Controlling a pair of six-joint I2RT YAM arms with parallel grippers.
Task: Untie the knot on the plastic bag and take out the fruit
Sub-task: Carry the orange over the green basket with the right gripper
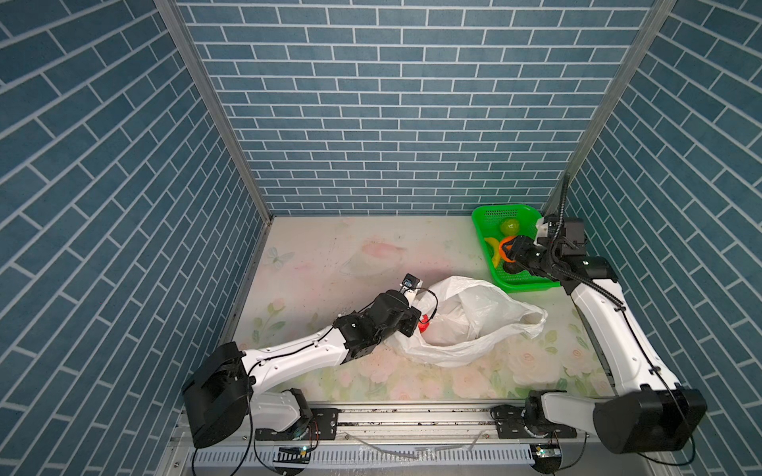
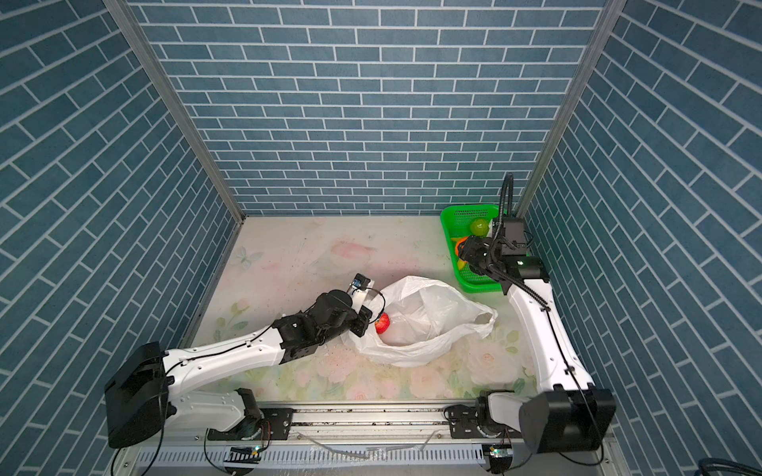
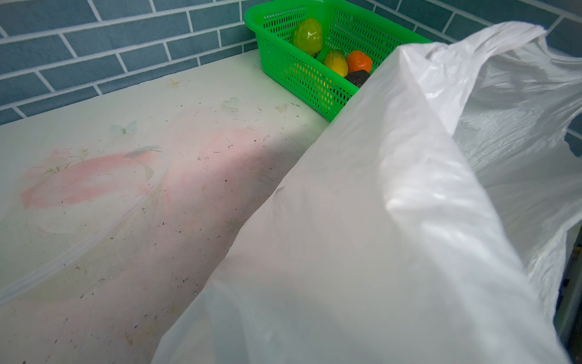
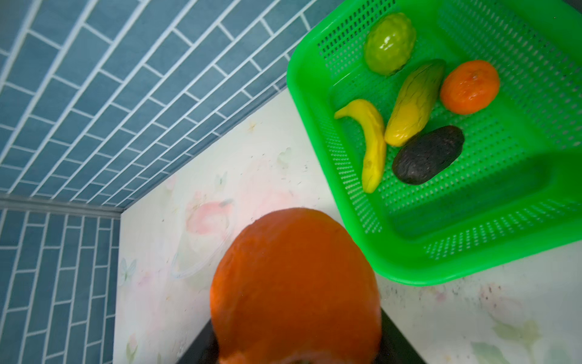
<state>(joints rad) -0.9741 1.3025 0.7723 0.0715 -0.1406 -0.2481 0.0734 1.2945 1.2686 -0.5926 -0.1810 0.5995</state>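
Observation:
The orange goes down into the green basket (image 4: 409, 264) over the banana (image 4: 373, 145) next, and my right gripper releases it there, since other fruit already lies gathered inside.
The white plastic bag (image 1: 474, 317) (image 2: 429, 317) lies crumpled mid-table with its mouth open; no knot shows. A small red fruit (image 1: 424, 327) (image 2: 382, 322) sits inside the mouth. My left gripper (image 1: 414, 321) (image 2: 365, 320) is shut on the bag's near-left rim, its fingers hidden under plastic; in the left wrist view the bag (image 3: 378, 220) fills the foreground. My right gripper (image 1: 509, 252) (image 2: 464, 247) is shut on an orange (image 4: 296, 283), held just off the near-left side of the green basket (image 4: 409, 264).
The green basket (image 1: 523, 287) (image 2: 478, 287) stands at the back right corner. It holds a green bumpy fruit (image 4: 390, 44), a mango (image 4: 414, 101), an orange (image 4: 469, 86), a banana (image 4: 371, 141) and an avocado (image 4: 428, 154). Blue brick walls enclose three sides.

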